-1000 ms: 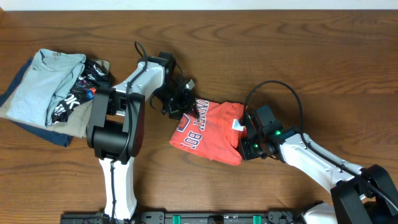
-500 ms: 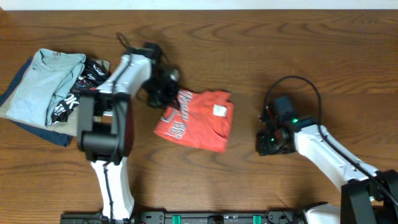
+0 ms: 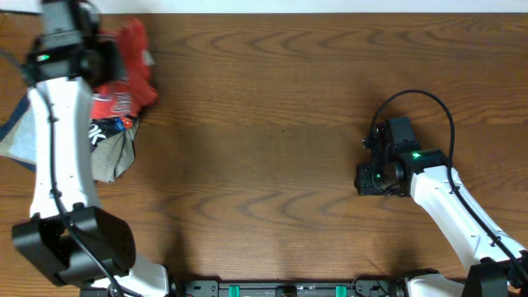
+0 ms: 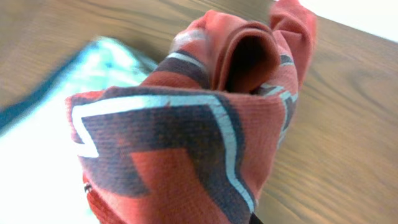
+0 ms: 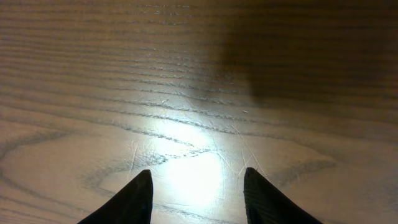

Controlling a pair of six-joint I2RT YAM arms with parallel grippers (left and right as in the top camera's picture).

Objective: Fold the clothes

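Note:
The left gripper goes down, back and to the left in the overhead view next and releases the T-shirt (image 3: 134, 64), since the pile's grey-blue shirt (image 3: 23, 142) lies there.
The coral-red T-shirt (image 3: 134, 64) hangs bunched from my left gripper (image 3: 106, 59) at the table's far left, above the pile of other clothes. In the left wrist view the T-shirt (image 4: 205, 118) fills the frame with its dark, white-edged lettering and hides the fingers, so the grip itself does not show. My right gripper (image 3: 367, 177) is open and empty over bare wood at the right. In the right wrist view (image 5: 198, 180) its two dark fingertips stand apart with only table between them.
A pile lies at the far left under the left arm: a light grey-blue shirt (image 3: 18, 136), a black garment with white print (image 3: 101, 132) and a khaki piece (image 3: 115, 158). The right arm's cable (image 3: 429, 103) loops above its wrist.
My left arm has swung from the table's middle to the far left, carrying the T-shirt off the wood and over the pile. My right gripper drew back to the right, empty.

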